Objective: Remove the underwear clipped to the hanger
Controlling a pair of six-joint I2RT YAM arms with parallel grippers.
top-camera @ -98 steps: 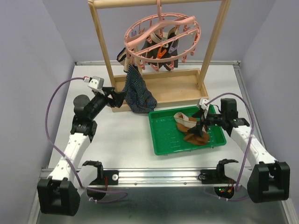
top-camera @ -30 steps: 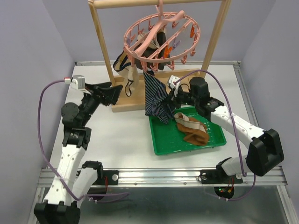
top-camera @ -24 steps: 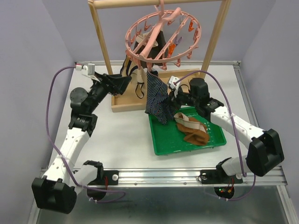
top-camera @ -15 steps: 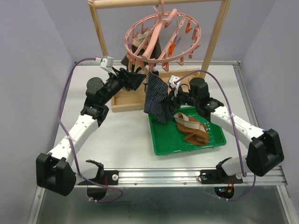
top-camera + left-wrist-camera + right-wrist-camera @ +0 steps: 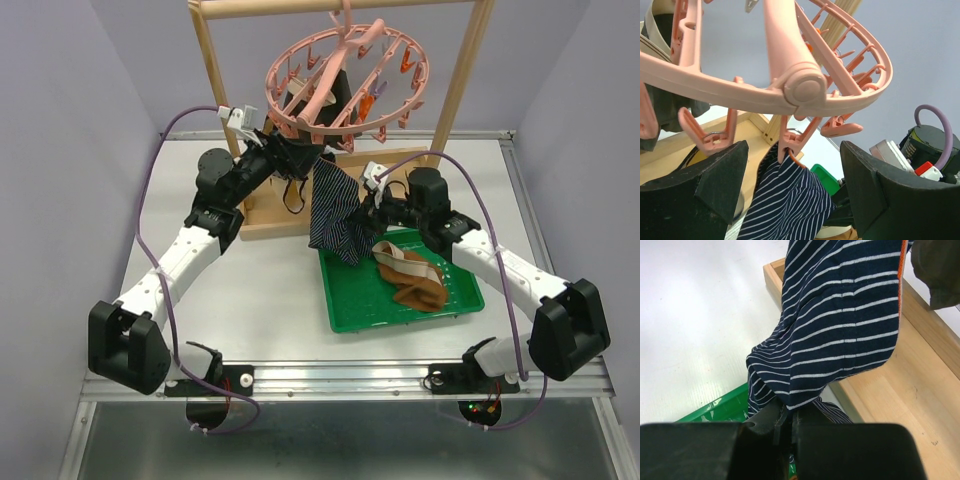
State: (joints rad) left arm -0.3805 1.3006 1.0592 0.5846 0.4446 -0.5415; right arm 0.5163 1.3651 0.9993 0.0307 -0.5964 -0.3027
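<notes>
The place to release the navy underwear (image 5: 333,212) is below and back from the right gripper, so the right gripper should next move back and down over the tray's brown underwear (image 5: 416,284).
The pink ring hanger (image 5: 345,85) hangs from the wooden frame's top bar. One of its pink clips (image 5: 794,143) grips the top edge of the navy striped underwear (image 5: 333,212). My left gripper (image 5: 305,156) stands open just under the ring. In the left wrist view its fingers (image 5: 715,182) flank that clip and the striped cloth (image 5: 790,202) without touching them. My right gripper (image 5: 364,205) is shut on the lower edge of the navy underwear (image 5: 840,325), pulling it sideways toward the tray. Dark underwear with a beige band (image 5: 662,95) is still clipped to the ring.
A green tray (image 5: 338,300) in front of the frame holds brown underwear with a beige waistband (image 5: 412,280). The wooden frame's upright (image 5: 218,95) and base board (image 5: 912,375) stand close behind both grippers. Several loose clips dangle around the ring.
My left arm has swung in from the left and risen to the hanger, bringing its open jaws around the clip on the navy underwear. The right gripper has moved up and sideways and shut on the cloth.
</notes>
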